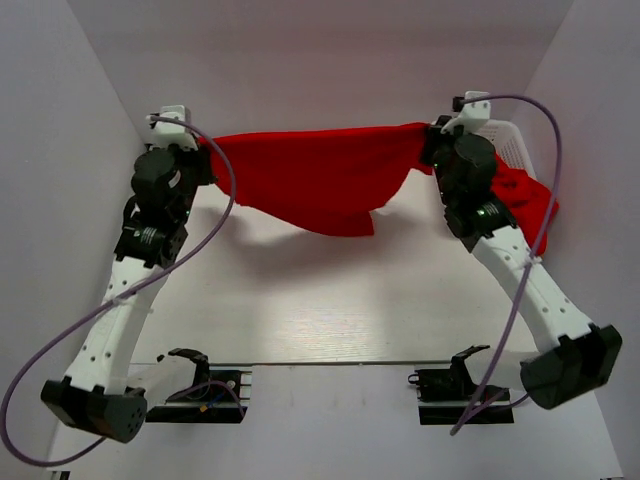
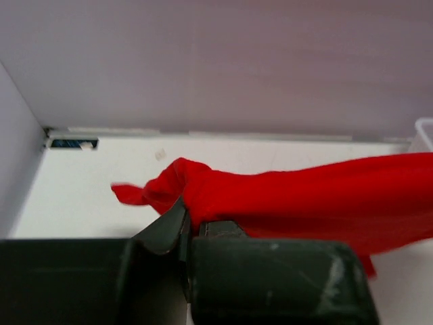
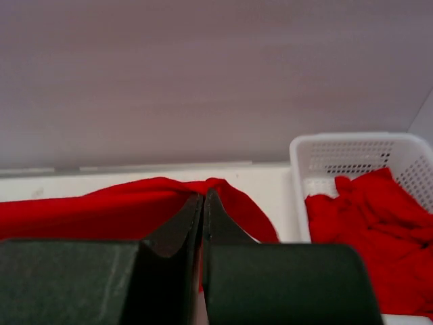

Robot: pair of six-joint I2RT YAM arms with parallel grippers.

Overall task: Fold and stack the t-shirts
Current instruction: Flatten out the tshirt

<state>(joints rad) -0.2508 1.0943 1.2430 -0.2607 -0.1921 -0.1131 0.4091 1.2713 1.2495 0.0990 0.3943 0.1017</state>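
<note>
My left gripper will next lower outward toward the tabletop by the back wall (image 2: 210, 150), a bare spot, and release the t-shirt a little above it.
A red t-shirt (image 1: 320, 175) hangs stretched in the air between my two grippers, sagging in the middle above the table. My left gripper (image 1: 203, 150) is shut on its left end; in the left wrist view the cloth (image 2: 298, 193) bunches out of the closed gripper (image 2: 186, 213). My right gripper (image 1: 432, 140) is shut on its right end; in the right wrist view the cloth (image 3: 101, 210) runs left from the closed gripper (image 3: 203, 203). More red t-shirts (image 3: 369, 217) lie crumpled in the white basket (image 3: 345, 145).
The white lattice basket (image 1: 508, 142) stands at the back right behind my right arm, with red cloth (image 1: 525, 195) spilling over its side. White walls enclose the table on the left, back and right. Two black mounts (image 1: 200, 385) sit near the front edge.
</note>
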